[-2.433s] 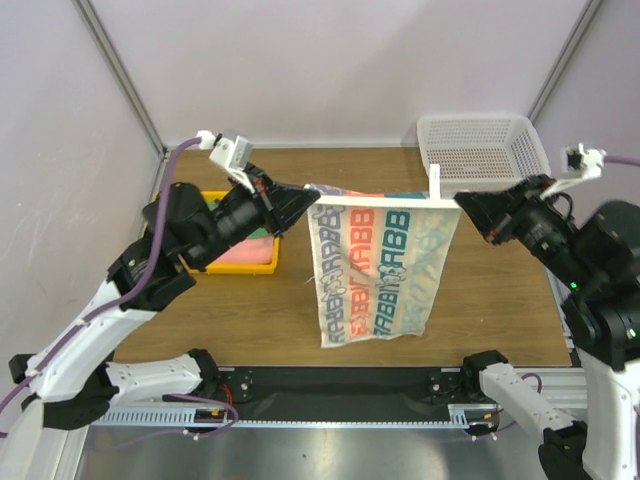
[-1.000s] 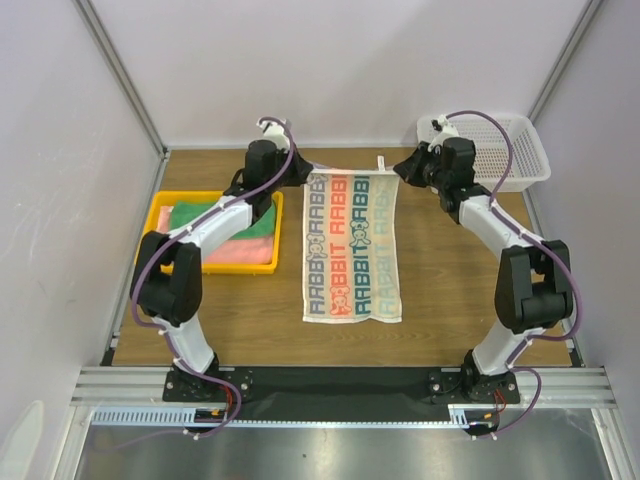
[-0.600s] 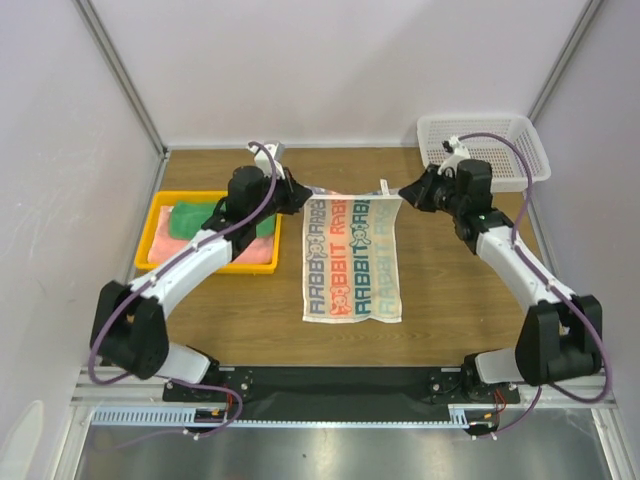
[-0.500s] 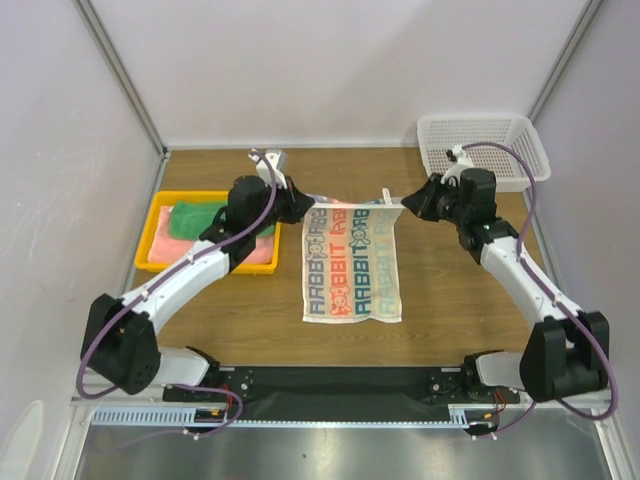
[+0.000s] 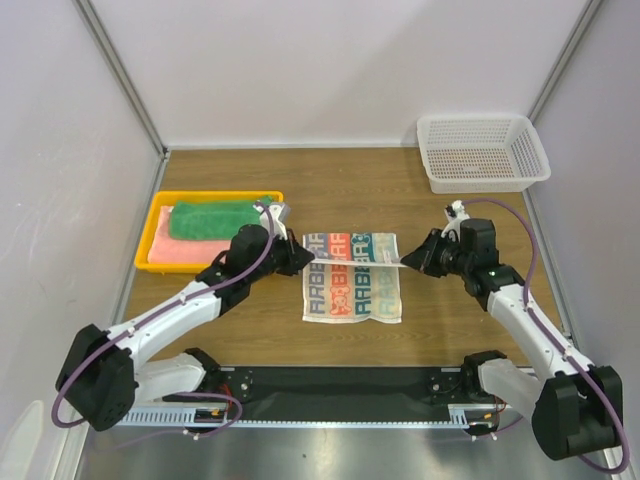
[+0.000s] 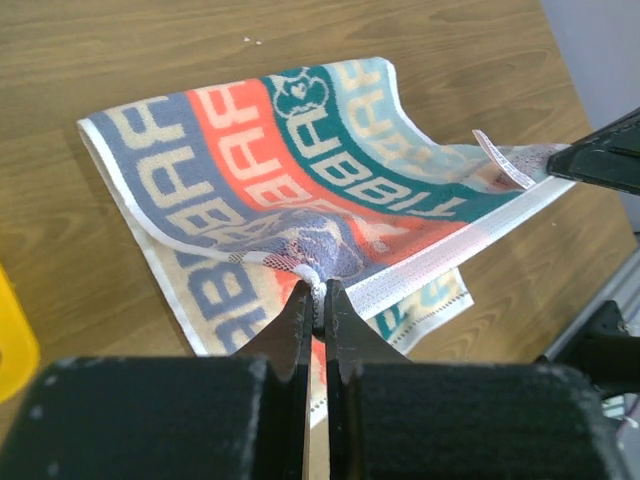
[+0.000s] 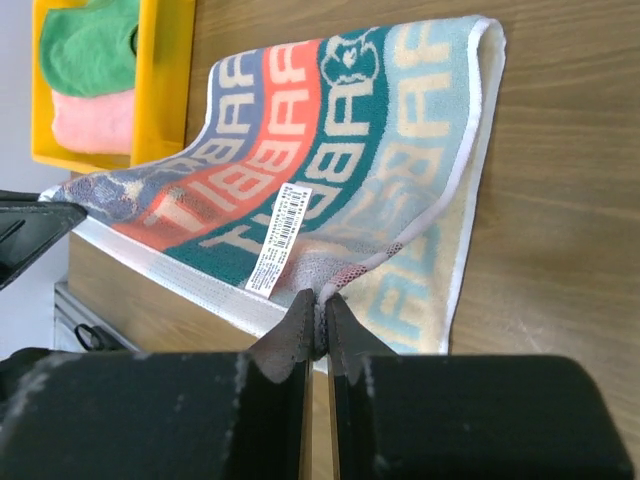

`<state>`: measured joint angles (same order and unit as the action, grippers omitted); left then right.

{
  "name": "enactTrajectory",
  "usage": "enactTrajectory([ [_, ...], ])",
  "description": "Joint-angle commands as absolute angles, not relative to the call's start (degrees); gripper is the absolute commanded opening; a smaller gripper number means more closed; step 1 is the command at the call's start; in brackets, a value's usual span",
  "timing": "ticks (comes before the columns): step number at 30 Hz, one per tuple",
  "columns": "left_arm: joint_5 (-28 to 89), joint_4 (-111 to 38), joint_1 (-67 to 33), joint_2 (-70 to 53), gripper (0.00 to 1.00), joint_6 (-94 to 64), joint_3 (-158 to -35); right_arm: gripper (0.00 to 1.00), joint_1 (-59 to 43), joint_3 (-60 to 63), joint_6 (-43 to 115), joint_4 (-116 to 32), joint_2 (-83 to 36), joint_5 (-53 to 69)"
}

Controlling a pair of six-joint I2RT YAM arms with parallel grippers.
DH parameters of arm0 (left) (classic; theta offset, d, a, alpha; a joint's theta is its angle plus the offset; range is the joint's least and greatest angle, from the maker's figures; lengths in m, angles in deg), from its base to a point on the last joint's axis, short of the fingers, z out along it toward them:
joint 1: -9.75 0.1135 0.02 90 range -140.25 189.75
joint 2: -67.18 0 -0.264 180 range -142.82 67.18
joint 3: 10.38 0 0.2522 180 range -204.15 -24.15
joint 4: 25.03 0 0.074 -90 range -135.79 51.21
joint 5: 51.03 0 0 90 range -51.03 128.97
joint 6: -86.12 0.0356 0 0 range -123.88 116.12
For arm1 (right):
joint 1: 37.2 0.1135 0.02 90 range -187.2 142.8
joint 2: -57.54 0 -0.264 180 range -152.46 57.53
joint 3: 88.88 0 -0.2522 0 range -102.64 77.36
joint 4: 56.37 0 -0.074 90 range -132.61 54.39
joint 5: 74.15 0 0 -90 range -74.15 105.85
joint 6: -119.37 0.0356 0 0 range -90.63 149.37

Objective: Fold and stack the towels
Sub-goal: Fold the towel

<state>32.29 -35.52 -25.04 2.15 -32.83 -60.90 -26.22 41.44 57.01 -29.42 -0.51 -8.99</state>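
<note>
The robot's left gripper should next move back and down to let go of the towel over the lower layer's tray-side near corner (image 5: 307,317), because that corner is below and further back.
The white-and-teal patterned towel (image 5: 352,290) with red-orange letters lies mid-table, its far half doubled over toward the near half. My left gripper (image 5: 300,262) is shut on the towel's left corner, clearly pinched in the left wrist view (image 6: 320,290). My right gripper (image 5: 408,262) is shut on the right corner (image 7: 320,300), beside the barcode label (image 7: 282,235). The held hem stretches taut between them above the lower layer (image 6: 180,270). A green towel (image 5: 215,218) lies on a salmon-pink towel (image 5: 170,250) at the left.
The green and pink towels sit in a yellow tray (image 5: 142,262) at the table's left. A white mesh basket (image 5: 480,150) stands at the back right. Bare wooden table (image 5: 340,190) lies behind the towel.
Both grippers have lowered the hanging towel onto the table, doubling it over itself. Both arms have drawn back toward their bases.
</note>
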Motion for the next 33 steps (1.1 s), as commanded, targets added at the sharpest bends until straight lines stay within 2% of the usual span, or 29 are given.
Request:
enactTrajectory([
  [1,43.27,-40.72,-23.82,5.83,0.0,-31.65,-58.78,0.0,-28.24,42.46,56.44,-23.54,2.6,0.03],
  [18,43.01,-49.15,-25.59,6.54,0.0,-40.26,-54.21,0.0,-25.86,49.4,61.8,-15.46,7.26,-1.38],
  [33,41.78,-51.44,-25.59,7.42,0.0,-44.48,-48.49,0.0,-23.32,57.23,65.4,-15.8,10.34,-3.49],
])
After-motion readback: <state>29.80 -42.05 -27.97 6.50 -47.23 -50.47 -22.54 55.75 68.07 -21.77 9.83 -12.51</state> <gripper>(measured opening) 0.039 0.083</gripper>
